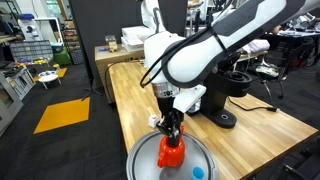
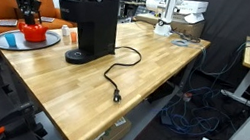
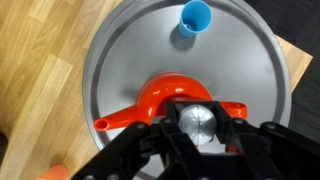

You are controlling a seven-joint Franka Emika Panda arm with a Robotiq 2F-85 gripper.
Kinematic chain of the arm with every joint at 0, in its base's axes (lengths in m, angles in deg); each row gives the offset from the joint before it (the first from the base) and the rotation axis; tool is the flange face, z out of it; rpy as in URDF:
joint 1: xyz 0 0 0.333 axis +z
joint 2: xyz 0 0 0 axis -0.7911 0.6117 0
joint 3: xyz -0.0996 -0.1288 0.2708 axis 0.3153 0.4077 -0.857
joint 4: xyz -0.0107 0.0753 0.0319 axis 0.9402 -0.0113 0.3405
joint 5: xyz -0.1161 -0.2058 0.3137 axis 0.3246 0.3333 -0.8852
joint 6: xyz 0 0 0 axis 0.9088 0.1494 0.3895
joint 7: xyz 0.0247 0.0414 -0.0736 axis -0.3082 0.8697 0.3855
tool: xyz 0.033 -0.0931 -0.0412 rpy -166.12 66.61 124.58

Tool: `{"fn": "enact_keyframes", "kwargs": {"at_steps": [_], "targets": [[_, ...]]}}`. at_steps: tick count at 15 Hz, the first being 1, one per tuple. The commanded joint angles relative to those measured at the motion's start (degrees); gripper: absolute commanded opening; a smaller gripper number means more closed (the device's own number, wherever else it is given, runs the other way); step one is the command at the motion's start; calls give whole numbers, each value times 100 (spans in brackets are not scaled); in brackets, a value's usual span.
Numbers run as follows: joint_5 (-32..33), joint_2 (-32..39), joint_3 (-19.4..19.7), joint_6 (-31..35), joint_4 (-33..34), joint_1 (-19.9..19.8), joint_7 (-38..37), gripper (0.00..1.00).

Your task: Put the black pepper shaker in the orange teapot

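Note:
I will next lower my gripper a little into the orange teapot's opening and let go of the black pepper shaker point(image 3: 197, 124) there, because the shaker is already over the teapot.
The orange teapot point(image 3: 160, 100) stands on a round grey tray point(image 3: 120, 50); it also shows in both exterior views point(image 1: 171, 154) point(image 2: 34, 33). My gripper point(image 3: 198, 128) hangs directly over the teapot's opening, shut on the black pepper shaker point(image 3: 197, 124), of which only the pale silvery top shows between the fingers. In an exterior view the gripper point(image 1: 172, 132) is just above the teapot, and in another exterior view it point(image 2: 28, 11) is likewise above it. The shaker's dark body points down at the teapot's opening.
A small blue cup point(image 3: 196, 17) sits on the tray beyond the teapot point(image 1: 198, 173). A black coffee maker point(image 2: 94, 25) with a trailing cord point(image 2: 114, 73) stands on the wooden table point(image 1: 250, 130). A small clear-and-white shaker point(image 2: 67, 35) is beside it.

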Motion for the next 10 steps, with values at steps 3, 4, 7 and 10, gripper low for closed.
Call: {"fn": "enact_keyframes", "kwargs": {"at_steps": [3, 4, 7, 10], "targets": [[0, 214, 46, -229, 326, 28, 133, 14], [1, 228, 50, -233, 337, 27, 138, 14], [-8, 250, 61, -245, 360, 19, 152, 14], [-23, 250, 71, -231, 334, 2, 150, 14]]}}
